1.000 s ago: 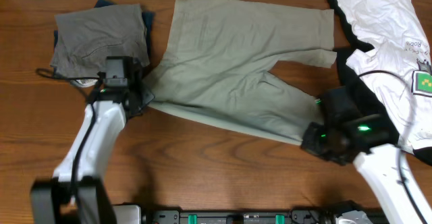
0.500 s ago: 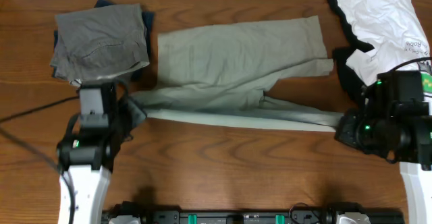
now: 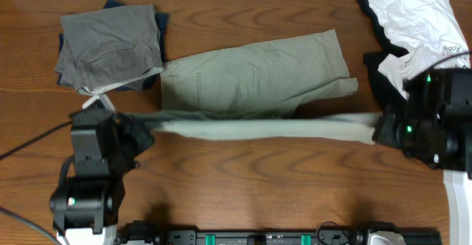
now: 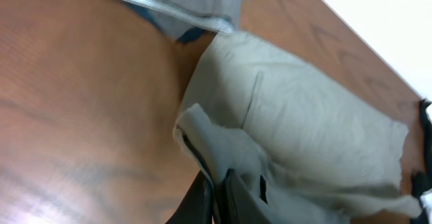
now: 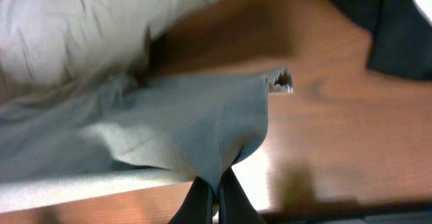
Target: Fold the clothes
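The cloth goes outward over the flat half in my left gripper next, as the shorts' far corner by the folded pile lies outward. Then the cloth comes down and is released.
Light sage-green shorts (image 3: 254, 79) lie across the middle of the table, their near edge lifted and stretched into a taut band between the arms. My left gripper (image 3: 139, 127) is shut on the shorts' left corner (image 4: 223, 156). My right gripper (image 3: 380, 130) is shut on the shorts' right corner (image 5: 202, 129). Both hold the cloth above the wood. The far half of the shorts rests flat on the table.
A folded pile of grey and dark blue clothes (image 3: 110, 46) sits at the back left. A white T-shirt with a black garment (image 3: 417, 23) lies at the back right, next to my right arm. The wooden table (image 3: 243, 193) shows bare wood in front.
Both grippers have pulled the shorts' near edge out sideways and lifted it. The shorts slid forward and the band between the arms has drawn tight.
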Robot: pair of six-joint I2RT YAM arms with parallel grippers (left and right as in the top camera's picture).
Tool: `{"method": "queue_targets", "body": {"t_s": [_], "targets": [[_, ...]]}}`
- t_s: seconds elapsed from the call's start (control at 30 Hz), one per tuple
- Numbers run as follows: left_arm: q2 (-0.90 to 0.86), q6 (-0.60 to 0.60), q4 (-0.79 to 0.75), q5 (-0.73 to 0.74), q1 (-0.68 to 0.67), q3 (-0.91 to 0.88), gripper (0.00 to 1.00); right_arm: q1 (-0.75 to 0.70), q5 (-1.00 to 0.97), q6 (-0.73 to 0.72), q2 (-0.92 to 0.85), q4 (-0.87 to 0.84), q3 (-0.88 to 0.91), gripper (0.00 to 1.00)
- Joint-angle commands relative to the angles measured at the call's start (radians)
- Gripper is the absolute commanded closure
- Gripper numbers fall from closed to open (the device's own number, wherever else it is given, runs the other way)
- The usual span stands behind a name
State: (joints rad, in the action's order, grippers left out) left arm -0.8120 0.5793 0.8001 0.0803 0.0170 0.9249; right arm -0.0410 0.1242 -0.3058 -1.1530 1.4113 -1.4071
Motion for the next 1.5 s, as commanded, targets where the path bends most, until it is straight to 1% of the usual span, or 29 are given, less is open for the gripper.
{"method": "queue_targets", "body": {"t_s": [0.0, 0.27, 0.43, 0.9, 1.17, 1.37, 1.47], "targets": [[-0.071, -0.006, -0.072, -0.099, 0.017, 0.02, 0.94, -0.028, -0.12, 0.042, -0.067, -0.084, -0.019, 0.99], [-0.29, -0.006, -0.397, -0.099, 0.016, 0.02, 0.94, -0.028, -0.116, 0.087, -0.251, -0.411, -0.019, 0.99], [-0.42, -0.006, -0.599, -0.099, 0.011, 0.02, 0.94, -0.028, -0.104, 0.099, -0.37, -0.581, -0.019, 0.99], [-0.713, -0.007, -0.996, -0.1, -0.077, 0.02, 0.94, -0.023, -0.09, 0.113, -0.633, -0.829, -0.019, 0.99], [-0.89, -0.011, -1.256, -0.1, -0.103, 0.02, 0.94, -0.023, -0.086, 0.112, -0.766, -0.981, -0.019, 0.99], [-1.01, -0.013, -1.374, -0.102, -0.104, 0.02, 0.94, -0.023, -0.086, 0.086, -0.842, -1.078, -0.019, 0.99], [-1.057, -0.03, -1.423, -0.141, -0.108, 0.02, 0.94, -0.023, -0.086, 0.074, -0.868, -1.103, -0.019, 0.99]]}}
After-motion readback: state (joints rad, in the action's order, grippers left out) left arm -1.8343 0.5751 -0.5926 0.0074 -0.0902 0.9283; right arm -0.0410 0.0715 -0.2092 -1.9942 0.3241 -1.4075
